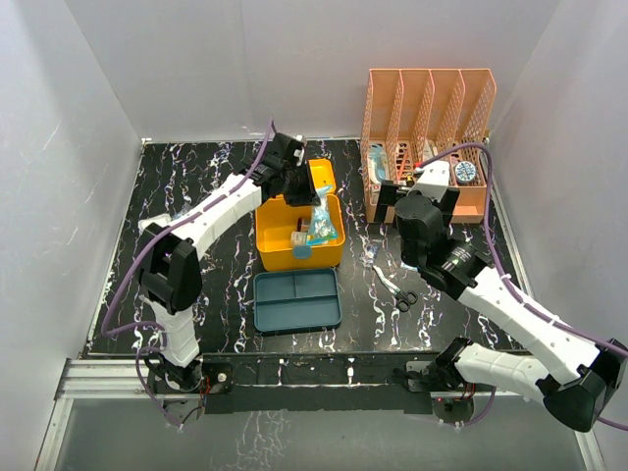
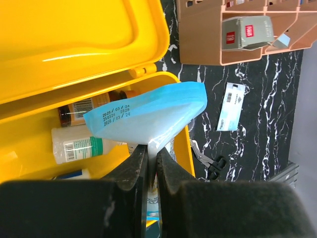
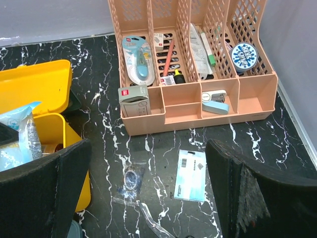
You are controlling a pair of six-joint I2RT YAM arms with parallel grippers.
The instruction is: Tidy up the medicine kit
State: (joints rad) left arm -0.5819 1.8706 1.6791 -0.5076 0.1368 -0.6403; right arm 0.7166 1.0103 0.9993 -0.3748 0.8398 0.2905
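The left gripper lowers the blue and white sealed packet past the rim at the box's end (image 1: 323,230) (image 2: 157,148) beside the bottles next, then opens.
The yellow medicine kit (image 1: 285,247) stands open at the table's middle, lid (image 1: 324,179) tipped back. Its teal divided tray (image 1: 296,300) lies on the table in front of it. My left gripper (image 1: 312,201) hangs over the box, shut (image 2: 152,151) on a blue and white sealed packet (image 2: 148,116). A brown bottle (image 2: 81,109) and a white bottle with a green label (image 2: 79,145) lie inside the box. My right gripper (image 1: 392,196) is open and empty (image 3: 148,168), above a flat light-blue packet (image 3: 191,175) and a small clear bag (image 3: 131,179).
An orange mesh file rack (image 1: 427,137) with pens, tape and small boxes stands at the back right (image 3: 198,114). Scissors (image 1: 400,294) lie on the table right of the teal tray. White walls close in on the left, back and right.
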